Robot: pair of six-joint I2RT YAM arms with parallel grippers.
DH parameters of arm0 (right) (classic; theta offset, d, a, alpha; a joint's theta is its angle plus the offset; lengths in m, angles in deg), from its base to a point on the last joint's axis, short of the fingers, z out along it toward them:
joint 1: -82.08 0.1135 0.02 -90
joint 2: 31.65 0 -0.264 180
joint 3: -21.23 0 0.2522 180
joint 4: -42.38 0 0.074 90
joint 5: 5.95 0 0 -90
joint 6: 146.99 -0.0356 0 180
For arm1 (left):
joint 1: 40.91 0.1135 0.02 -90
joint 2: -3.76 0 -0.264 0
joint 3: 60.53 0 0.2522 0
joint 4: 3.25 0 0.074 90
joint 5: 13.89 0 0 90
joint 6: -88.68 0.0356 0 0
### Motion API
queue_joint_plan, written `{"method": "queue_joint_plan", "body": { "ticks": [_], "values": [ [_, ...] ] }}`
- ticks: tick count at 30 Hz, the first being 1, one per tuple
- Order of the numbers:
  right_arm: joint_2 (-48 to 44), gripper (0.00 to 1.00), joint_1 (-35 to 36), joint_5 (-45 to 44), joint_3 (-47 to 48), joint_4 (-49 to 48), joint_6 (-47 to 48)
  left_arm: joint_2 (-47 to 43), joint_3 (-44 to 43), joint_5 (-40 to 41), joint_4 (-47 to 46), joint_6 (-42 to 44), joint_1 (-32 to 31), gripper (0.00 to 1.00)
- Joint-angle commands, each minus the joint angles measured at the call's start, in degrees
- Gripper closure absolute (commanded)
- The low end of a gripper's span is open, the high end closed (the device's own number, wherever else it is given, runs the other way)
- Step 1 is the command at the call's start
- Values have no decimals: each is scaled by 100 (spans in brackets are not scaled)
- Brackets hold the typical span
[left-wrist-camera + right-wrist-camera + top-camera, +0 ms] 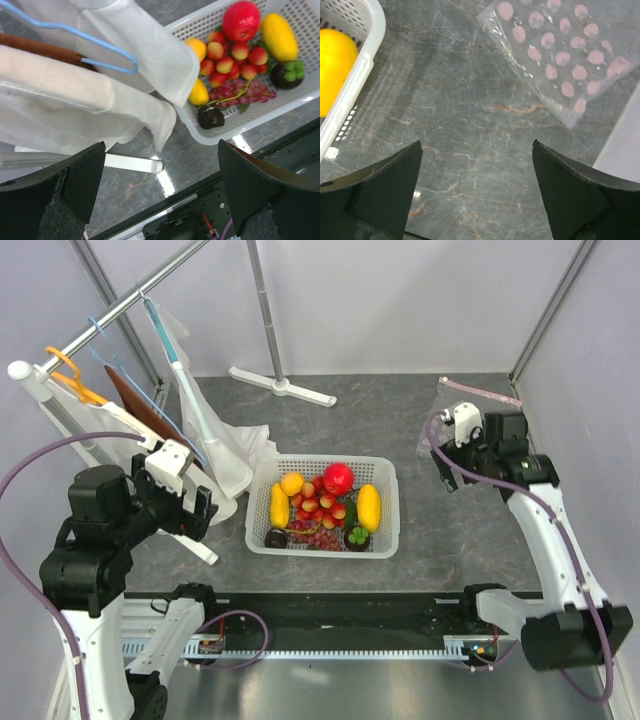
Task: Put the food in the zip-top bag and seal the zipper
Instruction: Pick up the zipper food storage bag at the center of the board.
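My right gripper moves outward and down onto the dotted bag's edge by the basket next, since its open fingers hover over bare table short of the bag.
The food lies in a white mesh basket (325,552): two yellow mangoes (278,505), an orange (292,483), a red pomegranate (338,478), red-yellow small fruits (318,502), purple grapes (318,535) and dark mangosteens (357,536). The left wrist view shows the pomegranate (241,20) and grapes (240,91). The clear dotted zip-top bag (478,402) lies flat at the back right, its pink zipper (487,392) along the far edge. My left gripper (190,508) (161,190) is open and empty left of the basket. My right gripper (447,458) (477,180) is open and empty over bare table between the basket (357,75) and the bag (560,55).
A clothes rack (110,315) with hangers and white cloths (235,455) stands at the back left; the cloths (100,95) hang just beyond my left gripper. A white rack foot (283,386) lies at the back. Walls close in on both sides.
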Motion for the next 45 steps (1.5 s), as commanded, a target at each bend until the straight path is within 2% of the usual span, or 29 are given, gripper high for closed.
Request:
{"method": "queue_joint_plan", "body": {
  "ticks": [1,5,7,12,17,24,27,32,35,38,39,40,41,42,44,45],
  "values": [
    [992,2,29,388,878,100,525,-51,-227,-880,34,-363,30,0],
    [2055,2,143,45,1267,-145,586,19,-333,-1399,95,-38,30,0],
    [2644,6,275,-314,1451,-259,534,-7,-237,-1715,147,102,30,0],
    [3900,13,425,-992,1917,-681,-194,-226,44,-1902,-19,437,30,0],
    [4491,8,425,-1537,2330,-1313,-1563,-315,325,-1568,-125,507,30,0],
    [5483,5,557,-2107,3033,-1561,-2778,-175,467,-1427,-379,358,30,0],
    [5949,7,548,-2441,3515,-1578,-2937,-60,388,-1278,-415,287,30,0],
    [6399,12,566,-2855,3763,-1570,-2947,45,273,-1286,-424,270,30,0],
    [6496,18,566,-3067,3772,-1614,-2859,72,221,-1304,-468,244,30,0],
    [6461,34,522,-2700,3720,-1552,-2745,81,229,-1365,-511,244,30,0],
    [6409,49,522,-2559,3606,-1561,-2701,89,221,-1391,-512,244,30,0],
    [6338,58,522,-2453,3536,-1561,-2666,81,238,-1479,-503,296,30,0],
    [6172,73,513,-2199,3456,-1596,-2544,115,247,-1532,-485,348,30,0],
    [6084,100,522,-2136,3334,-1596,-2464,125,264,-1645,-450,392,22,0],
    [5734,100,504,-1787,3236,-1587,-2262,177,282,-1786,-380,498,30,1],
    [5575,100,495,-1723,3132,-1570,-1809,212,308,-1883,-380,533,30,1]
  ]
}}
